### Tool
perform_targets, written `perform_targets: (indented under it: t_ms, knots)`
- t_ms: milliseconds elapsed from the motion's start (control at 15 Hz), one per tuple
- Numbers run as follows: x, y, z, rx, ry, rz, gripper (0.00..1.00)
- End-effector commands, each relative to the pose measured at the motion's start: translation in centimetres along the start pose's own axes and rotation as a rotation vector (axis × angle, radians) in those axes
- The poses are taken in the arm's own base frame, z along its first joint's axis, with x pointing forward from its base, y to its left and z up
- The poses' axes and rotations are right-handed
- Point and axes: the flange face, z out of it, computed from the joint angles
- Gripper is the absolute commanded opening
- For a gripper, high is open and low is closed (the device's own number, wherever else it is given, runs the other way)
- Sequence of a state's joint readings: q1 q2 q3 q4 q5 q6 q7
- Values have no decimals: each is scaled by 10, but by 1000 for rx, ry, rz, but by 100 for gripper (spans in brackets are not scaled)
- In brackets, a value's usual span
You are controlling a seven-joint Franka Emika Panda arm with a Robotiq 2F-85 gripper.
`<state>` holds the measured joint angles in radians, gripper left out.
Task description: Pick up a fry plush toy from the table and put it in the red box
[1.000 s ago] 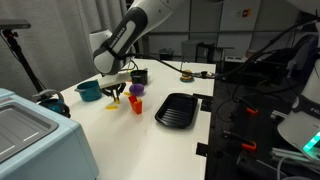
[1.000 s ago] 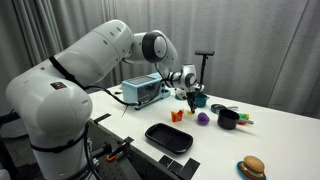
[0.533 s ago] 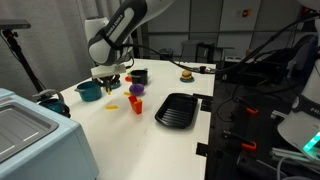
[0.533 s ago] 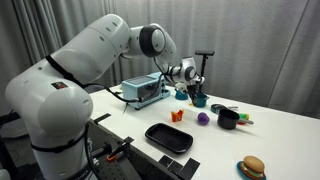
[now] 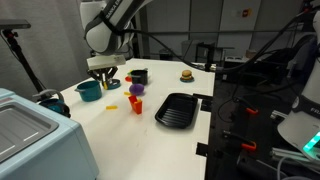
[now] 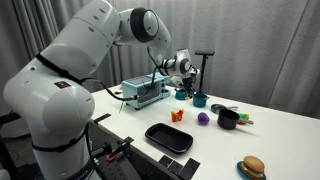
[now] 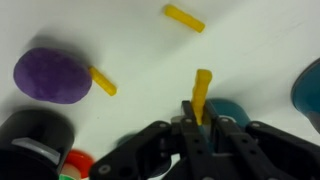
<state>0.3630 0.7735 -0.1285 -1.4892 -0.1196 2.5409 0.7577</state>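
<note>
My gripper draws back over the red box's open top next, then lowers to release, since the box stands upright below it and back toward the base.
My gripper (image 7: 198, 113) is shut on one yellow fry plush toy (image 7: 203, 90), which sticks out past the fingertips. In both exterior views the gripper (image 5: 101, 66) (image 6: 184, 69) hangs well above the table, near the teal bowl (image 5: 89, 91). Two more fries (image 7: 184, 18) (image 7: 101, 80) lie on the white table below; one of them touches the purple item (image 7: 52, 76). The red box (image 5: 136, 104) (image 6: 177, 116) stands upright on the table next to the black tray (image 5: 180, 108), lower than the gripper and to one side of it.
The black tray also shows in an exterior view (image 6: 168, 137). A purple item (image 5: 135, 90) (image 6: 203, 118) and a black cup (image 6: 229, 118) are close to the red box. A burger toy (image 5: 186, 74) (image 6: 252, 167) lies further off. A light blue appliance (image 5: 35, 135) fills one table corner.
My gripper has risen from the table with the fry in it and has moved away from the red box toward the teal bowl.
</note>
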Motion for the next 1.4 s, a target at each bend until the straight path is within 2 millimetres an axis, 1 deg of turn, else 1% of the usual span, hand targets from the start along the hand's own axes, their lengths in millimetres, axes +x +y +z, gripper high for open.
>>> perform_targets:
  t_ms: [0, 333, 733, 933, 1333]
  knots:
    - [-19, 13, -25, -11, 20, -28, 4]
    - [-41, 30, -36, -30, 26, -82, 4]
    - [-57, 60, -45, -53, 30, -120, 4]
    - [-68, 72, -46, -69, 11, -135, 4]
    - [-86, 85, -41, -90, -6, -168, 4]
